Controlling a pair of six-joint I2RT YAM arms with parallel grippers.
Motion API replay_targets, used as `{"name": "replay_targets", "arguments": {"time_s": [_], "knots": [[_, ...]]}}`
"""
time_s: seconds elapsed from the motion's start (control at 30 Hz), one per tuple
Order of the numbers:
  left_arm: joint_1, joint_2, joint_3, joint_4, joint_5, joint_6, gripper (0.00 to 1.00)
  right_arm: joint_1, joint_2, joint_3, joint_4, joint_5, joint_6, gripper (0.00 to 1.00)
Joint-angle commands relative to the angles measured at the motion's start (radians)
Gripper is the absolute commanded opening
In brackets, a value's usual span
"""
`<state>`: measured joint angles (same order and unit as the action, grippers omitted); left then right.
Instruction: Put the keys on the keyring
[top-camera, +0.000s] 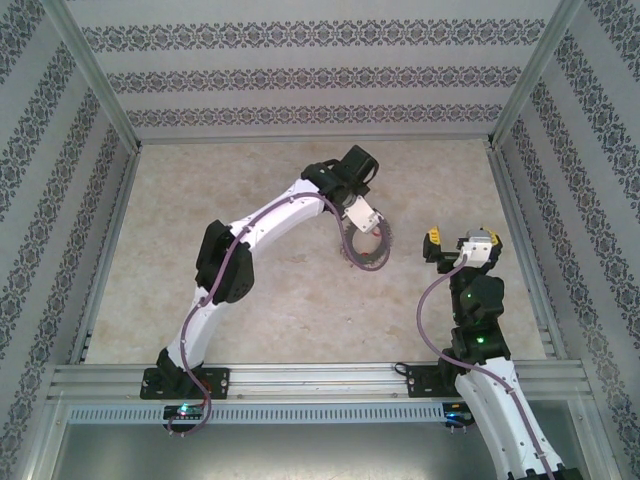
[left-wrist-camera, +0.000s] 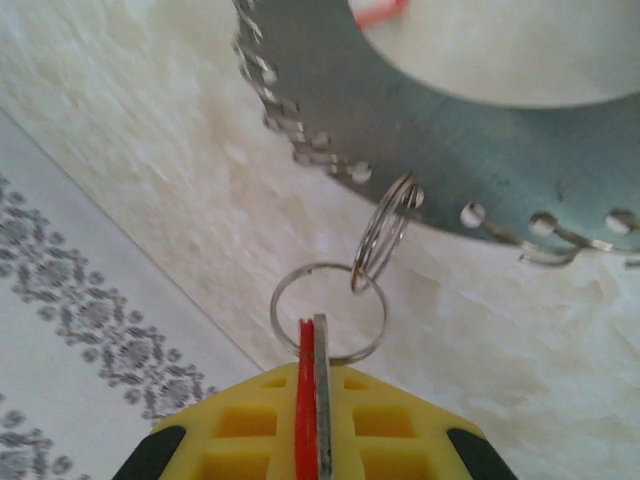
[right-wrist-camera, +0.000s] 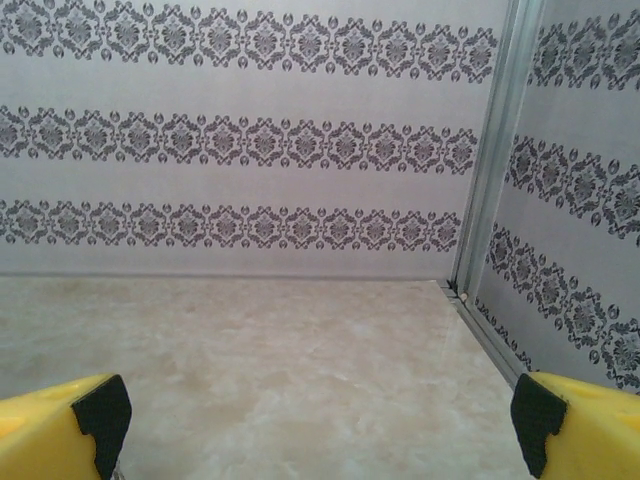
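My left gripper holds the red-headed key (left-wrist-camera: 306, 345), which small rings already link to the keyring's rim. Next it should lower and release it on the bare marble tabletop beside the keyring.
In the left wrist view my left gripper (left-wrist-camera: 312, 385) is shut on a red tag and a silvery metal key (left-wrist-camera: 306, 345) side by side, both seen edge on. A small split ring (left-wrist-camera: 328, 312) on that key links through a second small ring (left-wrist-camera: 385, 230) into a hole at the rim of the keyring (left-wrist-camera: 480, 150), a flat grey metal ring with holes and clips along its edge. Another red key (left-wrist-camera: 378, 12) shows inside it at the top. From above, the left gripper (top-camera: 362, 220) sits over the spiky keyring (top-camera: 367, 248). My right gripper (right-wrist-camera: 318, 430) is open and holds nothing.
The right gripper (top-camera: 462, 242) hovers to the right of the keyring, a little apart from it. Patterned walls (right-wrist-camera: 250, 150) close the marble table (top-camera: 250, 290) at the back and sides, with a metal corner post (right-wrist-camera: 490, 150) at the far right.
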<state>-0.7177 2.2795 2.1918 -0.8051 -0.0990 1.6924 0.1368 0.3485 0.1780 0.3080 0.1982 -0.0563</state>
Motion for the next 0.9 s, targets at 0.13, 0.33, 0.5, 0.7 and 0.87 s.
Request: {"name": "replay_targets", "arguments": {"time_s": [0.13,0.33,0.5,0.7,0.87], "knots": [[0.083,0.072,-0.006,-0.072,0.025,-0.082,0.0,-0.005,-0.008,-0.003,-0.043,-0.066,0.006,0.98],[0.152,0.105,-0.08,-0.068,0.032,-0.16,0.0,-0.003,-0.015,-0.004,-0.075,-0.093,0.006,0.98],[0.198,0.123,-0.156,-0.025,0.042,-0.21,0.01,-0.002,-0.014,-0.014,-0.075,-0.097,0.016,0.98],[0.225,0.132,-0.198,0.003,0.068,-0.3,0.18,-0.003,-0.012,-0.014,-0.075,-0.101,0.017,0.98],[0.243,0.11,-0.204,0.007,0.083,-0.375,0.99,0.0,-0.013,-0.002,-0.087,-0.121,0.006,0.98]]}}
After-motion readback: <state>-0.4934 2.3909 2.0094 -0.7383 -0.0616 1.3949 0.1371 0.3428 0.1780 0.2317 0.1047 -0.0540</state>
